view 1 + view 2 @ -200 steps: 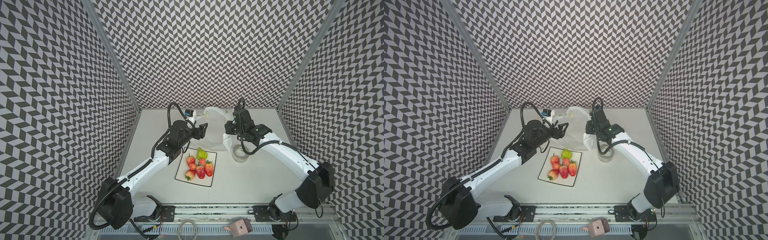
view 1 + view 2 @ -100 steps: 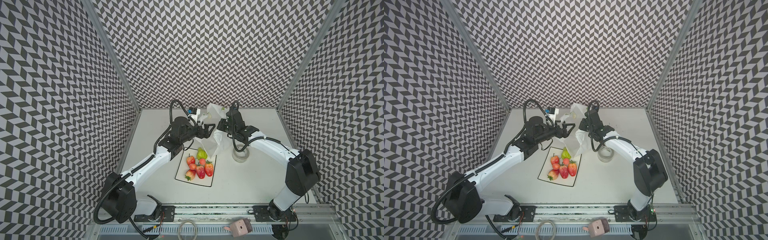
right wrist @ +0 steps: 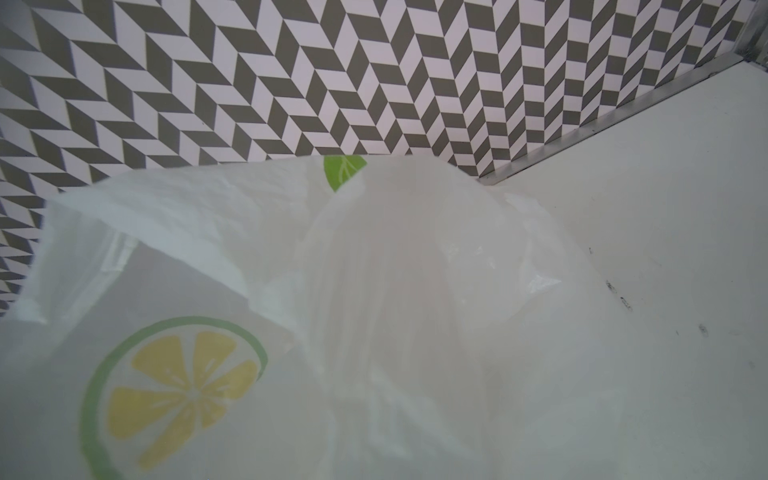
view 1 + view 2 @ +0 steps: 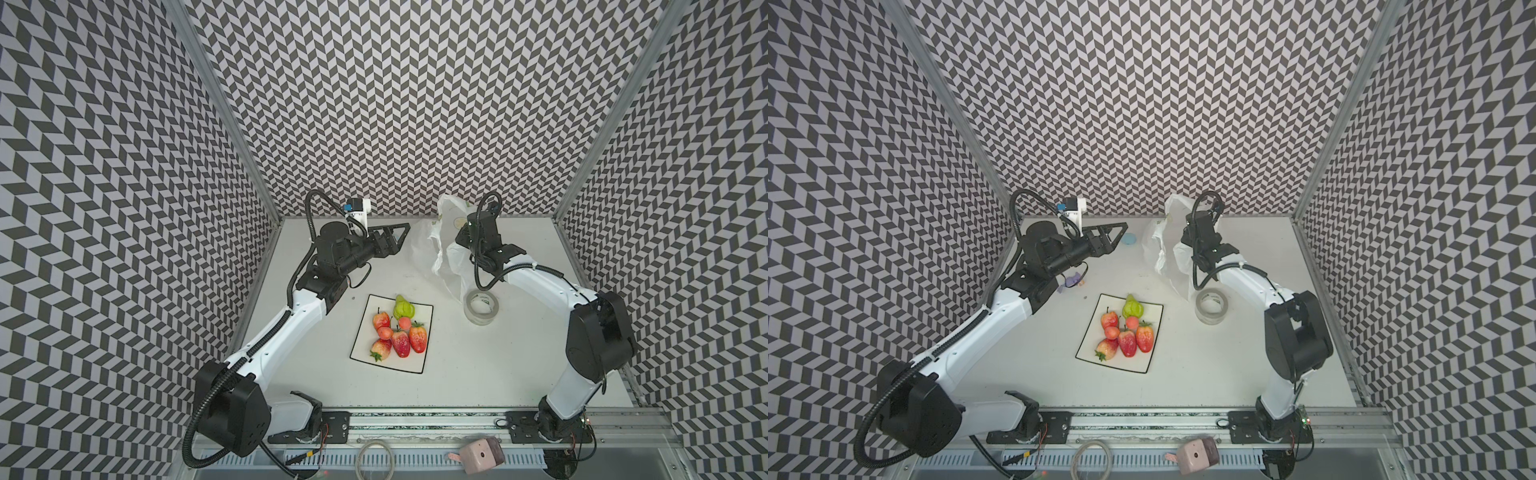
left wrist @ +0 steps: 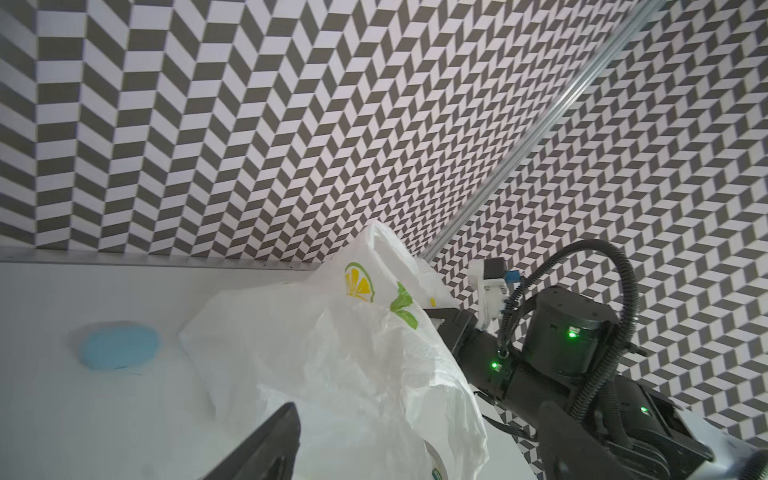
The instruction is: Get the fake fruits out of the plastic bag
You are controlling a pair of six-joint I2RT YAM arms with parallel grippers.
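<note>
The fruits lie on the plate (image 4: 360, 353), so my right gripper needs to move away from my left gripper and release the bag on the tabletop beyond the tape roll.
The fake fruits lie together on a white square plate (image 4: 360, 353) (image 4: 1086, 353): several red strawberries (image 4: 417, 337) (image 4: 1144, 338), a yellow-green pear (image 4: 404, 308) (image 4: 1133, 308) and two small pinkish-orange balls (image 4: 385, 332). The plastic bag (image 4: 446, 257) (image 4: 1163, 249) (image 5: 332, 353) (image 3: 374, 291) hangs crumpled at the back, lifted off the table. My right gripper (image 4: 462, 237) is shut on it, its fingers hidden by the plastic. No fruit shows through the bag. My left gripper (image 4: 404, 232) (image 4: 1121, 232) stands open to the left of the bag, holding nothing.
A clear tape roll (image 4: 481, 306) (image 4: 1212, 306) stands under the bag's lower end, right of the plate. A light-blue blob (image 4: 1129, 239) (image 5: 118, 347) lies near the back wall by my left gripper. A small purple figure (image 4: 1074, 280) sits beneath the left arm.
The right gripper has carried the bag up and back to the right, away from above the plate. My left gripper has drawn back to the left, clear of the bag.
</note>
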